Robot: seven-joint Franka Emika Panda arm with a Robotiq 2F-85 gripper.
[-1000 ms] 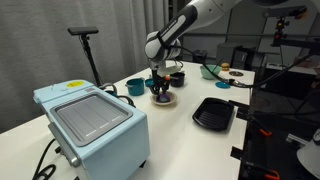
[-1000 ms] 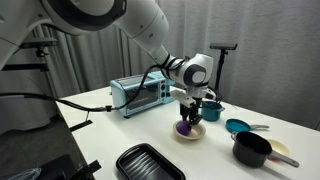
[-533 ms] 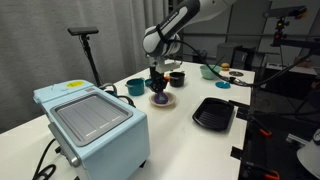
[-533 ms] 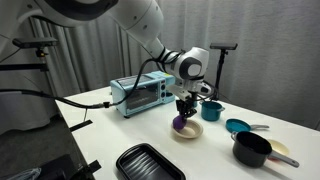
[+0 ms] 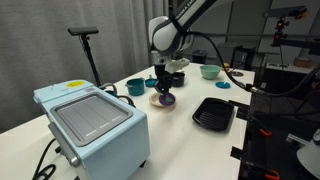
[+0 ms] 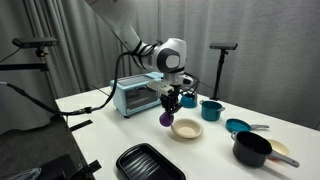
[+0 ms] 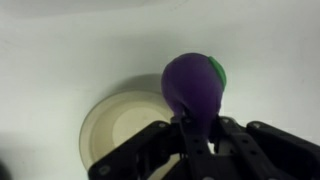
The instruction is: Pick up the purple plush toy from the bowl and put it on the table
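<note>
The part of the white table just beside the black tray is bare, so next I need to move my gripper away from the cream bowl (image 6: 187,128) toward the black tray and lower it onto that part of the table.
My gripper (image 6: 169,103) is shut on the purple plush toy (image 6: 166,118) and holds it in the air, above the white table (image 6: 110,135). The toy also shows in an exterior view (image 5: 167,98) and in the wrist view (image 7: 196,85), where it has a small green patch. The cream bowl (image 6: 187,128) is empty and sits on the table just beside and below the toy. In the wrist view the bowl (image 7: 115,130) lies to the left of my gripper (image 7: 197,130). In an exterior view the bowl (image 5: 157,99) is partly hidden behind the toy.
A light blue toaster oven (image 5: 90,120) stands at the table's near end. A black tray (image 5: 213,113) lies by the edge. A teal pot, a teal pan and a black pot (image 6: 251,149) stand near the cream bowl. A stand (image 5: 87,45) rises behind the table.
My gripper has lifted the purple plush toy out of the cream bowl and carried it sideways off the bowl, toward the toaster oven side.
</note>
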